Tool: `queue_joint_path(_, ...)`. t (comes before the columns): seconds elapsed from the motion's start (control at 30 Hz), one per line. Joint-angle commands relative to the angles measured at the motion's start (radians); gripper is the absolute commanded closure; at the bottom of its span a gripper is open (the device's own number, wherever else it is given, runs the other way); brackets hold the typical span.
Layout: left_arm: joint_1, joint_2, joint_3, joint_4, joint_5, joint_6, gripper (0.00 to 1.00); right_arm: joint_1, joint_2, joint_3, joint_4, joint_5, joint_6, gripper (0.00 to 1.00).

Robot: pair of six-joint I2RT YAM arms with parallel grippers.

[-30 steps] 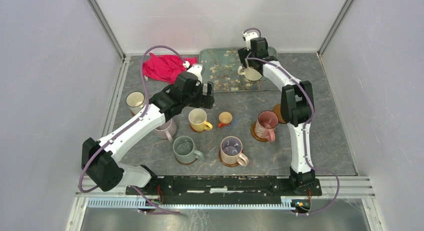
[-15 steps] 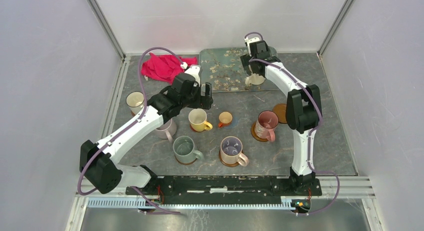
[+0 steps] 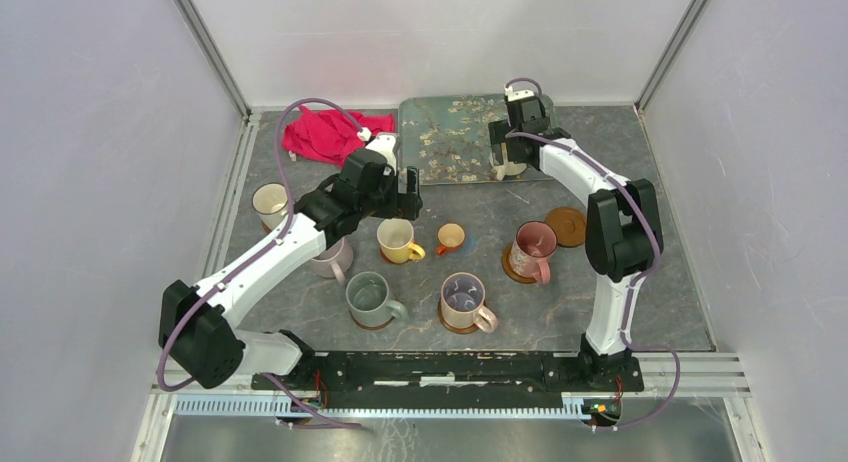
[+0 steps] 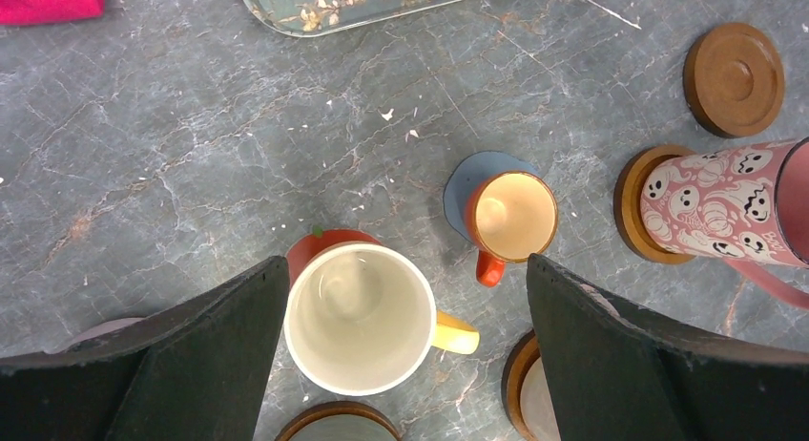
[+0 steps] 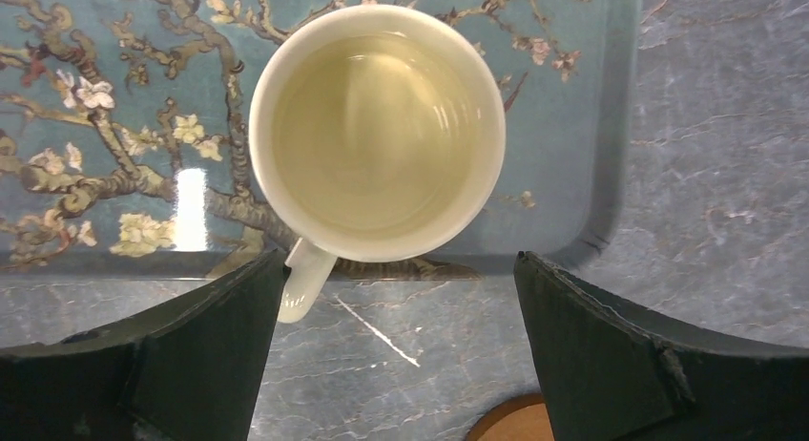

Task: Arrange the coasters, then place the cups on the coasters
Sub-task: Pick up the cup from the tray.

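I need to lower my right gripper next and move it to the left in the wrist view, onto the cream cup's handle, because that handle is off-centre by one fingertip.
My left gripper (image 4: pixel 405 264) hangs open above the yellow cup (image 4: pixel 355 317), which stands on a red coaster (image 4: pixel 329 245). To its right a tiny orange cup (image 4: pixel 513 217) sits on a blue coaster (image 4: pixel 467 178), and a pink patterned cup (image 4: pixel 725 207) stands on an amber one. A dark brown coaster (image 4: pixel 733 78) lies bare. My right gripper (image 5: pixel 398 260) is open over the near edge of the teal tray (image 5: pixel 591 126). A cream cup (image 5: pixel 377 131) stands on the tray just beyond its fingertips. In the top view, cream (image 3: pixel 270 200), grey-green (image 3: pixel 368 297) and mauve (image 3: pixel 463 300) cups stand on coasters.
A red cloth (image 3: pixel 330 134) lies at the back left beside the tray (image 3: pixel 440 142). Another mauve cup (image 3: pixel 330 255) is partly hidden under my left arm. Grey walls close in the table on three sides.
My right wrist has moved toward the tray's near edge and a little to the right, above the cream cup. My left gripper has drawn back slightly to the left. The cups on coasters have not moved.
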State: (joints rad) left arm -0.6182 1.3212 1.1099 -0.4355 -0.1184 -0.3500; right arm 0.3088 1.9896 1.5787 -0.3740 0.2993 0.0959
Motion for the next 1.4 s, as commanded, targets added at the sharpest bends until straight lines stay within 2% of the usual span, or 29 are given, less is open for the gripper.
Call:
queue_joint_path(0.0, 0.010, -0.039, -0.009, 0.058, 0.022, 0.057, 0.00, 0.014, -0.073, -0.053, 0.055, -0.047, 0.081, 0.02)
queue_joint_path(0.2, 0.016, -0.040, -0.019, 0.066, 0.032, 0.054, 0.00, 0.051, -0.083, -0.095, 0.080, -0.040, 0.115, 0.04)
queue_joint_path(0.93, 0.033, -0.052, -0.054, 0.094, 0.026, 0.055, 0.00, 0.029, 0.004, -0.162, 0.194, 0.013, 0.199, 0.47)
queue_joint_path(1.37, 0.037, -0.051, -0.062, 0.102, 0.031, 0.055, 0.00, 0.011, 0.046, -0.153, 0.243, -0.006, 0.191, 0.56)
